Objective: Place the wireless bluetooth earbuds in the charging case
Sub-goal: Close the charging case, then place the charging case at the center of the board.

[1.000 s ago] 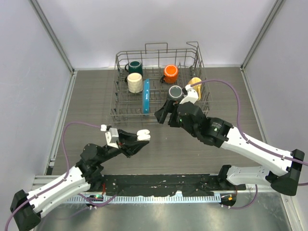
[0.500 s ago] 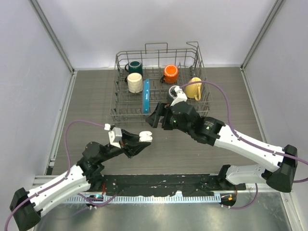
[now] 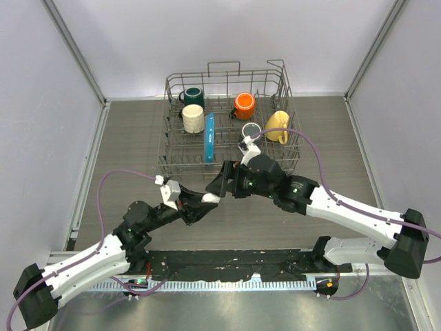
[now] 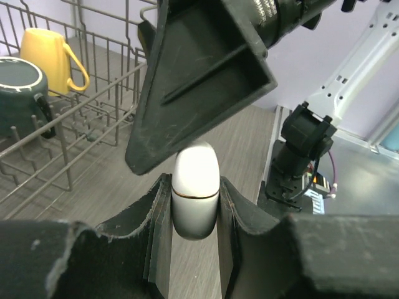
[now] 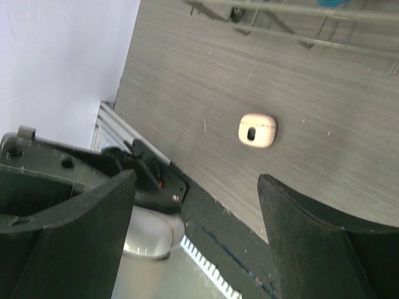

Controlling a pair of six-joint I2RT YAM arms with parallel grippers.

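Note:
The charging case (image 3: 211,198) comes down onto the table in front of the dish rack next as my left gripper tilts downward, where the wood leaves room.
My left gripper (image 4: 194,187) is shut on the charging case (image 4: 196,196), a closed white oval pod with a thin seam, held upright above the wood table. In the top view the charging case (image 3: 211,198) sits at the tip of my left gripper (image 3: 204,205). My right gripper (image 3: 217,186) is open, and one broad black finger (image 4: 199,81) hangs just above the case. Through my right gripper (image 5: 196,180) I see a small white rounded piece (image 5: 256,130) with a dark oval spot lying on the table. The earbuds are out of view.
A wire dish rack (image 3: 167,160) stands at the back with a green mug (image 3: 193,94), a cream mug (image 3: 193,118), an orange mug (image 3: 244,105), a yellow mug (image 3: 278,125), a dark mug (image 3: 252,129) and a blue flat piece (image 3: 209,138).
My right gripper has swung down and to the left from the rack's front until it is right over the case. My left gripper has shifted slightly right with the case.

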